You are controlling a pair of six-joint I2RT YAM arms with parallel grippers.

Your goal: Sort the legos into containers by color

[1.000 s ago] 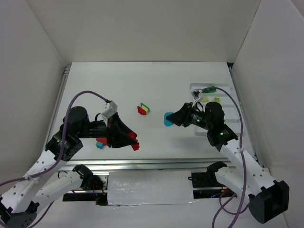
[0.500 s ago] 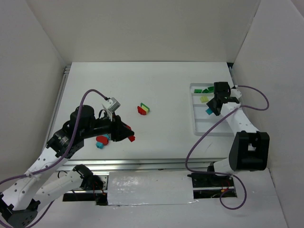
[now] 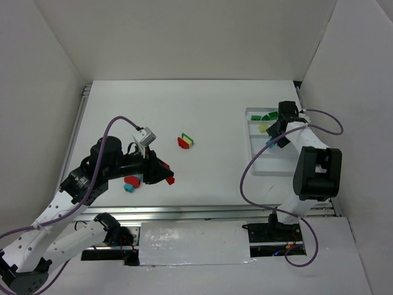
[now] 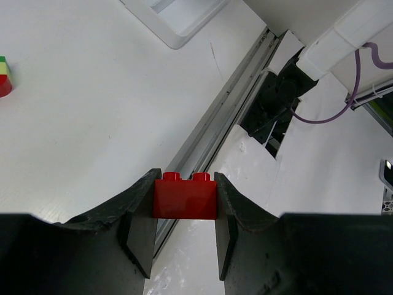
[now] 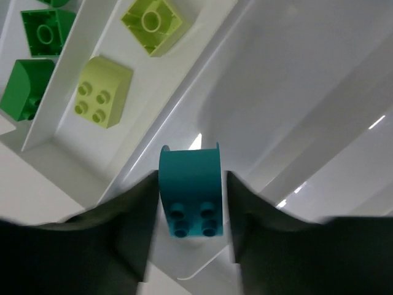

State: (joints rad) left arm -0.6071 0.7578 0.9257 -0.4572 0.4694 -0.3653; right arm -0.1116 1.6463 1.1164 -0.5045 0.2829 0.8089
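Observation:
I should move the red brick (image 4: 185, 195) to the right in the top view with my left gripper, then down over the tray's section nearest the metal bar, because that section is empty.
My left gripper (image 3: 167, 179) is shut on a red brick (image 4: 185, 195), held above the table near its front edge. My right gripper (image 3: 272, 140) is opening around a cyan brick (image 5: 189, 190) low over the third compartment of the white tray (image 3: 277, 166). In the right wrist view, the first compartment holds dark green bricks (image 5: 24, 89) and the second holds yellow-green bricks (image 5: 103, 91). A red brick and a cyan brick (image 3: 131, 182) lie under my left arm. A red, yellow and green stack (image 3: 185, 141) lies mid-table and shows in the left wrist view (image 4: 5, 77).
The metal rail of the table's front edge (image 4: 215, 117) runs just ahead of my left gripper. The tray's near corner (image 4: 178, 24) shows at the top of the left wrist view. White walls enclose the table on three sides.
My right gripper carried the cyan brick from mid-table to the tray and now sits a little farther back over it. My left gripper drew back slightly with the red brick, then held still.

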